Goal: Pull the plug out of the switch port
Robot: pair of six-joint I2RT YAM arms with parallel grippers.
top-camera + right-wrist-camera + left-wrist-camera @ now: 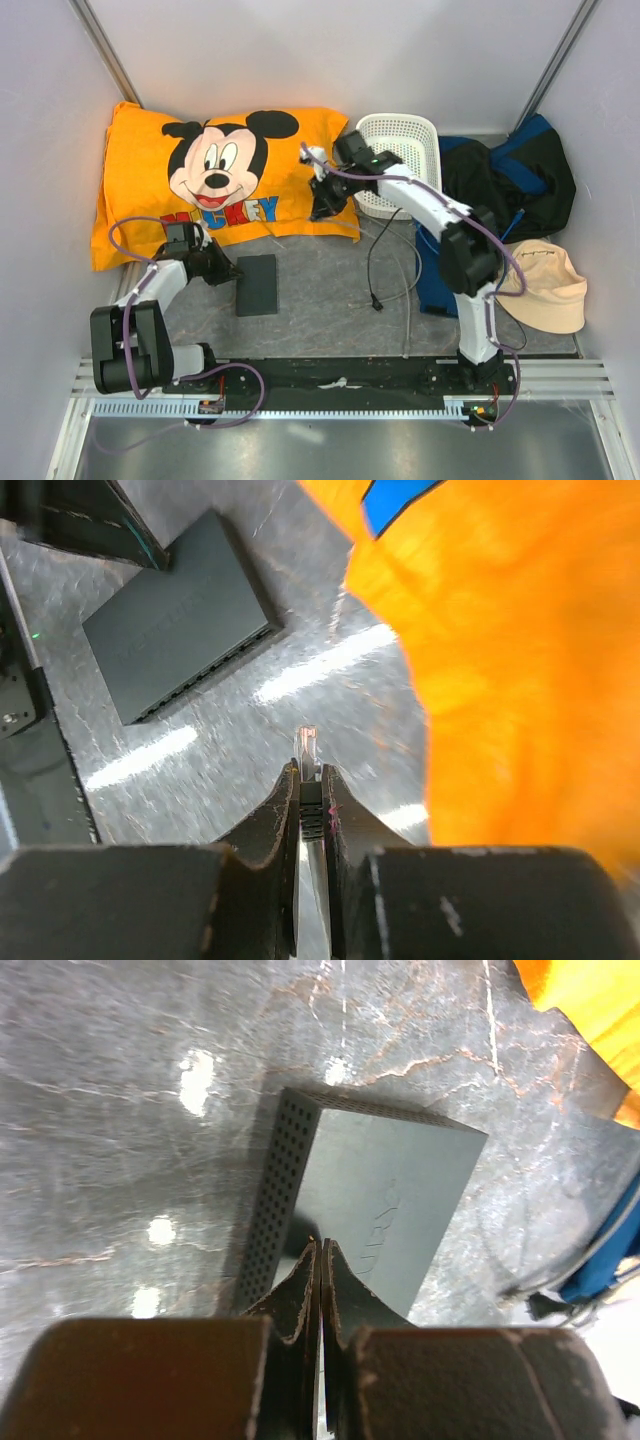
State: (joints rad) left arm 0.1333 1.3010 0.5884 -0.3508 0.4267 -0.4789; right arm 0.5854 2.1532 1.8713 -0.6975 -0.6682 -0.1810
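Observation:
I will move my right gripper past the white basket to the dark bag, because the plug's clear end hangs free of the switch port.
The switch port (257,284) is a flat dark-grey box lying on the table; its row of sockets shows in the right wrist view (180,630) with nothing plugged in. My left gripper (230,271) is shut with nothing between its fingers, its tips (320,1243) against the switch port (390,1200) by its perforated side. My right gripper (322,210) hangs well away from the box, beside the orange pillow. It is shut (311,772) on the plug (307,744), whose clear tip sticks out past the fingertips, free in the air.
An orange Mickey pillow (200,180) lies at the back left. A white basket (400,150), a dark bag (510,180) and a beige hat (545,285) fill the right side. A loose black cord (375,290) lies mid-table.

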